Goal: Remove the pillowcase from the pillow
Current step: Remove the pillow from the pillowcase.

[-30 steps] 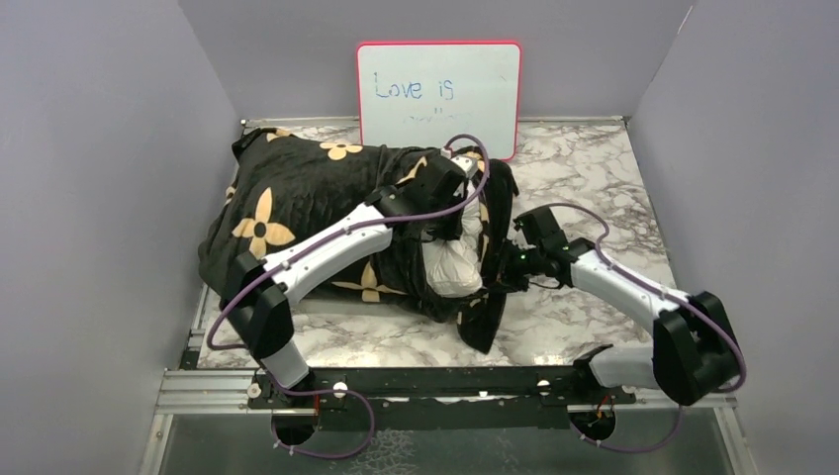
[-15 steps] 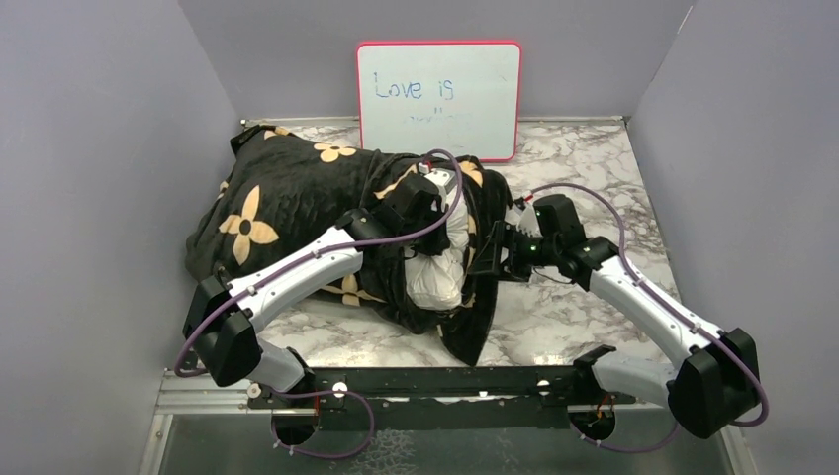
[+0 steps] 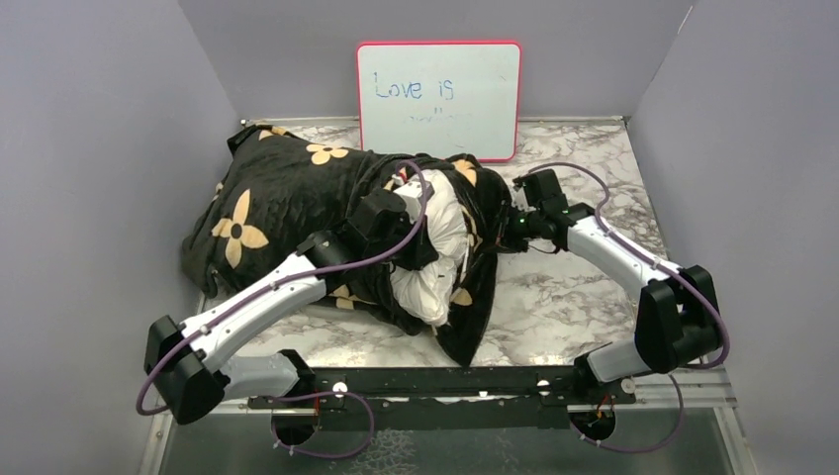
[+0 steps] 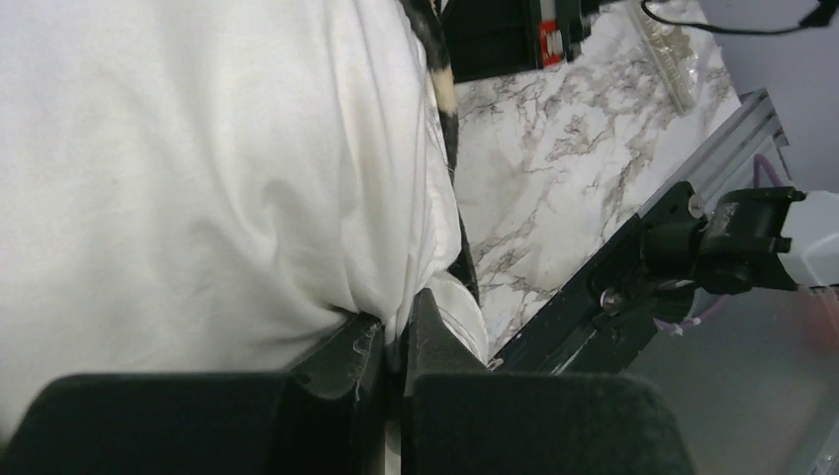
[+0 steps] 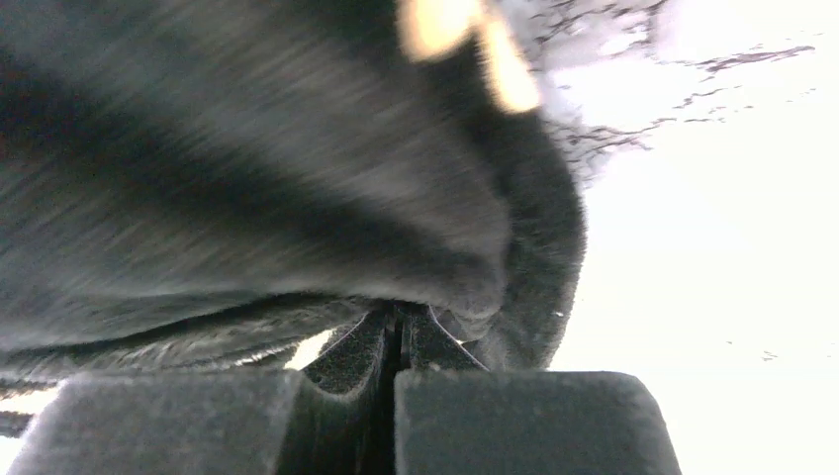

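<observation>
My left gripper needs to pull the pinched white fabric back toward the black bar [image 3: 396, 381] behind it next and then let go of the fabric, because the black pillowcase [image 3: 287, 193] is still around the pillow.
The black pillowcase [image 3: 287, 193] with tan flowers lies across the left and middle of the marble table. The white pillow [image 3: 435, 252] bulges out of its open right end. My left gripper [image 3: 427, 259] is shut on a pinch of the white pillow [image 4: 198, 168] fabric; its fingertips [image 4: 430, 322] squeeze a fold. My right gripper [image 3: 503, 236] is shut on the black pillowcase [image 5: 247, 188] at the edge of its opening, to the right of the pillow. The black fabric folds over the right gripper [image 5: 398, 332].
A pink-framed whiteboard [image 3: 438, 97] leans on the back wall. Grey walls enclose the table on three sides. A black rail [image 3: 445, 381] runs along the near edge. Bare marble [image 3: 584, 297] shows to the right of the pillowcase.
The left arm has drawn back toward the left, pulling more white pillow out of the opening. The right gripper has let go, moved toward the back and gripped the pillowcase edge again. The pillowcase has shifted left.
</observation>
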Controlling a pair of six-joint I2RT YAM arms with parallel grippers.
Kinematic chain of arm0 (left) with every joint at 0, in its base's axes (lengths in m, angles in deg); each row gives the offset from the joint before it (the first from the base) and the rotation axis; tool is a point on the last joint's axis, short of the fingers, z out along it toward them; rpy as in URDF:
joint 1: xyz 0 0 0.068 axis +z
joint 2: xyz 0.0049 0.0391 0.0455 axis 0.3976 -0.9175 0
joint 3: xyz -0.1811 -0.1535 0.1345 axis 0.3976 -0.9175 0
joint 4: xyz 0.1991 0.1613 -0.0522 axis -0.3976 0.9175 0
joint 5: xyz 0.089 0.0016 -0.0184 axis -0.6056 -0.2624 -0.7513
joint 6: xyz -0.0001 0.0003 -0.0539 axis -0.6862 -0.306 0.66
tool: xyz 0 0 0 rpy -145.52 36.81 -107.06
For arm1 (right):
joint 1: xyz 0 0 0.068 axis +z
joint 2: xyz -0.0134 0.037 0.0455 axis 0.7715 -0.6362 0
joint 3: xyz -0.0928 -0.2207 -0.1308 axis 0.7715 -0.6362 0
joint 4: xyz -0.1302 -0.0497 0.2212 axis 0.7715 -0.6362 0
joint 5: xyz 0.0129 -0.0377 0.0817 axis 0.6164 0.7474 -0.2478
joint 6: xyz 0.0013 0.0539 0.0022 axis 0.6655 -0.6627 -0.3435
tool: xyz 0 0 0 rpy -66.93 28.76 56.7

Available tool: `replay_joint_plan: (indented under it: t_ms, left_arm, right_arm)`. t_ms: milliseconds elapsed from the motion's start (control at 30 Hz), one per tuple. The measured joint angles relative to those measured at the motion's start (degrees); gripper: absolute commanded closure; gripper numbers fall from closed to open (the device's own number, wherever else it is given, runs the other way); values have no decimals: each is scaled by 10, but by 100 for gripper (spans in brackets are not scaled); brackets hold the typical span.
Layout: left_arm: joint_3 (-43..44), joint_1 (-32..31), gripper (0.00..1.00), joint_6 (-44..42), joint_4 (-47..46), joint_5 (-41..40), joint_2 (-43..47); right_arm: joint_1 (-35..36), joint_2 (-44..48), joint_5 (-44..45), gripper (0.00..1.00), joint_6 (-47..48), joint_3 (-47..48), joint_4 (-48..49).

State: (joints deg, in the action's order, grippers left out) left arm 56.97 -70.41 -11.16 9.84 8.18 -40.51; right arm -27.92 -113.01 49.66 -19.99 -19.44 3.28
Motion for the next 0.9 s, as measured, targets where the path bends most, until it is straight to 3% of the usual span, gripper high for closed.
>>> replay_joint_plan:
  t_ms: [233,367,567,667,733,833,900]
  left_arm:
    - [-64,1,100,16,16,0,129]
    - [-82,1,100,30,35,6,159]
    - [-82,1,100,36,66,20,149]
    - [-82,1,100,35,64,23,138]
    - [-82,1,100,34,64,26,133]
    - [-82,1,100,34,64,28,132]
    - [-82,1,100,34,64,29,132]
  right_arm:
    - [-96,-11,-114,95,20,-18,6]
    - [-100,23,-187,80,44,-59,17]
    - [-126,125,-172,49,72,-68,11]
    - [-125,161,-165,41,83,-64,10]
    - [-125,167,-168,31,86,-64,10]
    - [-125,152,-184,9,86,-64,11]
    - [-125,133,-212,7,82,-64,23]
